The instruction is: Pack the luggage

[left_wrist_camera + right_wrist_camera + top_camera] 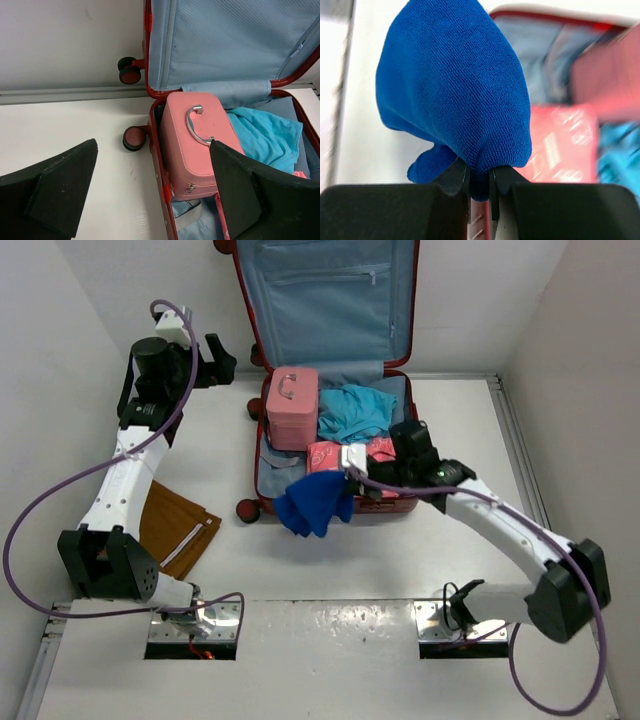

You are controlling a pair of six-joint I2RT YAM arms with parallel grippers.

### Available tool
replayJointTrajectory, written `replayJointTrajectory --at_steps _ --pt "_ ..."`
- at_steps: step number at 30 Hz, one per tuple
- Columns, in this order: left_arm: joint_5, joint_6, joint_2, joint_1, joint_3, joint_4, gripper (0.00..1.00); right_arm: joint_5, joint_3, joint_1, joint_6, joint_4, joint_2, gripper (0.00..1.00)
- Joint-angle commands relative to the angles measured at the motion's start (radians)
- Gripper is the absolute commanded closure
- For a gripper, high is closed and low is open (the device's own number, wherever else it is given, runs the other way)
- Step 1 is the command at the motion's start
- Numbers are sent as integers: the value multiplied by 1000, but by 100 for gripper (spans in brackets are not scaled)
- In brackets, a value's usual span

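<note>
My right gripper is going to move outward and down, to the left in the top view, over the luggage's empty lining beside the pink packet, where the blue cloth has room.
The luggage (262,468) lies open in the middle of the table, its dark red lid (330,300) leaning on the back wall. Inside are a small pink case (292,408), a turquoise garment (355,410) and a pink packet (325,455). My right gripper (348,478) hovers over the middle of the front edge, shut on a blue cloth (315,502) that hangs over the rim. The right wrist view shows the cloth (455,85) pinched in the gripper (479,175). My left gripper (152,185) is open, above the table to the left of the luggage (192,145).
A folded brown garment (175,530) lies on the table to the left, near the left arm's base. The luggage's wheels (247,510) stick out on its left side. White walls close in the table at the back and on both sides.
</note>
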State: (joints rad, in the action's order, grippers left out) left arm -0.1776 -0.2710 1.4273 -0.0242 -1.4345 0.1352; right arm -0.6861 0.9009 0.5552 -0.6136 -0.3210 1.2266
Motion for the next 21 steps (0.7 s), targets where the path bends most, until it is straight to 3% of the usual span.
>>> replayJointTrajectory --at_steps 1,6,11,17,21 --pt "23 15 2 13 -15 -51 0 -78 143 9 139 230 115 100" --pt "23 15 2 32 3 -60 0 -78 323 -15 407 304 338 100" --pt "32 24 2 61 12 -60 0 -86 492 -24 515 242 581 100" --pt "41 24 2 108 13 -29 0 -102 650 -26 431 -18 763 100" --pt "41 47 2 154 5 53 0 -24 736 -12 353 -159 870 99"
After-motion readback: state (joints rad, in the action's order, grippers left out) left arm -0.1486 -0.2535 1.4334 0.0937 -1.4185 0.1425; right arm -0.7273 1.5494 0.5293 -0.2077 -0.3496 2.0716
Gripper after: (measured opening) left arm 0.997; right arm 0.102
